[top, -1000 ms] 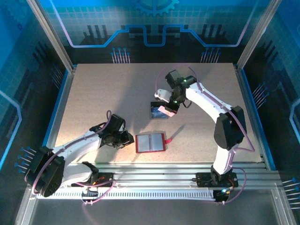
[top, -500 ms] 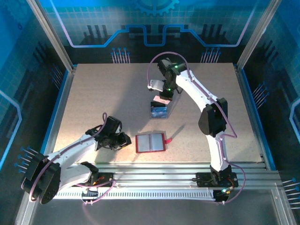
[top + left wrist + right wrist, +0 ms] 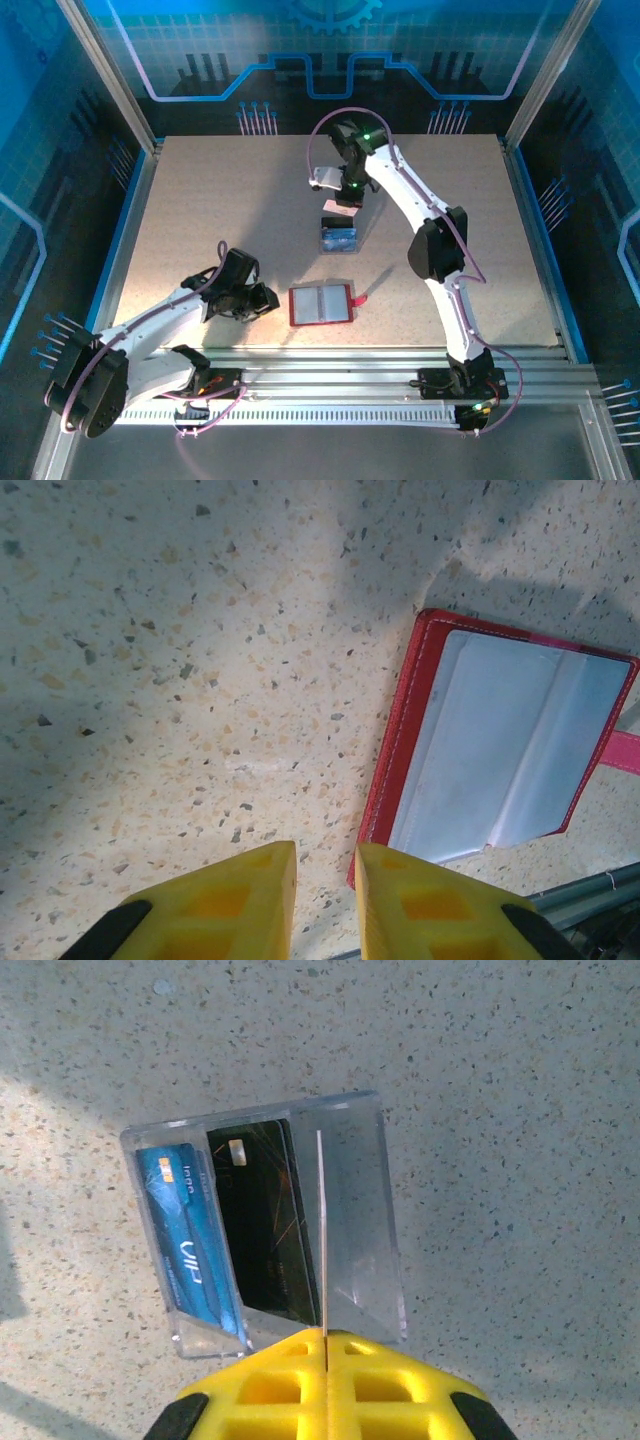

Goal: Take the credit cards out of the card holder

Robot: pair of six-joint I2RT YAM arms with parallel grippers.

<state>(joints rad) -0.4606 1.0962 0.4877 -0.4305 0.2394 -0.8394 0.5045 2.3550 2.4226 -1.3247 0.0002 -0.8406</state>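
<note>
My right gripper should next move the thin pale card down into the clear stand's empty slot (image 3: 352,1218) beside the black card (image 3: 265,1220) and let go of it, because the slot is below.
The red card holder (image 3: 321,304) lies open near the table's front edge, and its pale grey pockets (image 3: 500,750) look flat. My left gripper (image 3: 263,297) hovers just left of it. Its yellow fingers (image 3: 325,855) stand a little apart with only table between them. My right gripper (image 3: 347,205) is shut on a thin pale credit card (image 3: 320,1230), seen edge-on. It hangs just above a clear stand (image 3: 360,1210). A blue card (image 3: 190,1250) and a black card (image 3: 265,1220) lean in that stand (image 3: 338,238).
The holder's little red tab (image 3: 361,298) sticks out to its right. A metal rail (image 3: 330,362) runs along the near edge by the arm bases. Blue walls and posts enclose the speckled table (image 3: 200,200) on three sides.
The right arm has stretched further back and left, carrying its pale card from over the stand's near side to its far side. The left gripper has shifted slightly left.
</note>
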